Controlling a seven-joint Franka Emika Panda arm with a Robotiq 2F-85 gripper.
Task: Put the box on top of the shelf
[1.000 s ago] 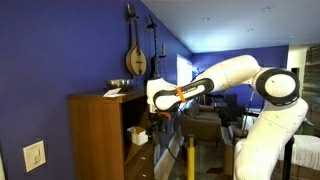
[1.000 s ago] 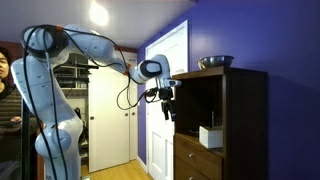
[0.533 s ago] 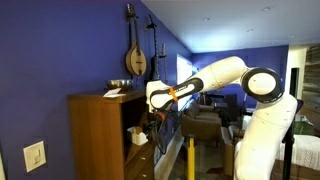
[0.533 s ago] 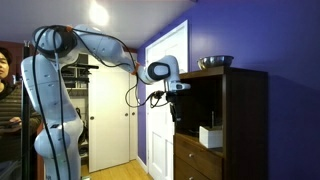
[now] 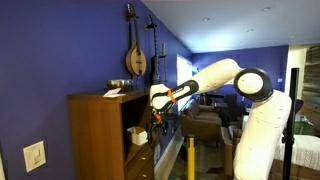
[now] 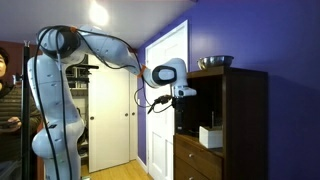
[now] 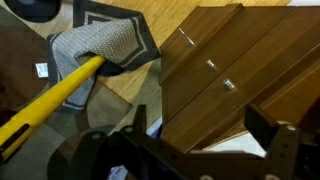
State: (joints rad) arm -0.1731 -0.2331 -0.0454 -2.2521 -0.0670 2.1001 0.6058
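My gripper tilts toward the shelf's open section next and moves down and outward onto the box's near upper edge (image 6: pixel 204 128), since the box sits lower, inside the shelf.
The brown wooden shelf (image 5: pixel 98 135) (image 6: pixel 240 120) stands against the blue wall in both exterior views. The small cream-white box (image 5: pixel 137 134) (image 6: pixel 211 136) sits inside an open compartment on the shelf's front. My gripper (image 5: pixel 158 117) (image 6: pixel 186 108) hangs at the front of that compartment, pointing down, slightly above and beside the box and not touching it. In the wrist view the gripper (image 7: pixel 200 140) is open and empty over the shelf's drawer fronts (image 7: pixel 230 70). A pale patch (image 7: pixel 238 145) between the fingers looks like the box.
A metal bowl (image 5: pixel 119 84) (image 6: pixel 215 62) and a flat pale paper-like item (image 5: pixel 116 93) lie on the shelf top. An upright yellow post stands on the floor rug below. A white door (image 6: pixel 110 115) stands behind the arm.
The arm has swung the gripper closer to the shelf front, from open air to the mouth of the compartment with the box. The box has not moved.
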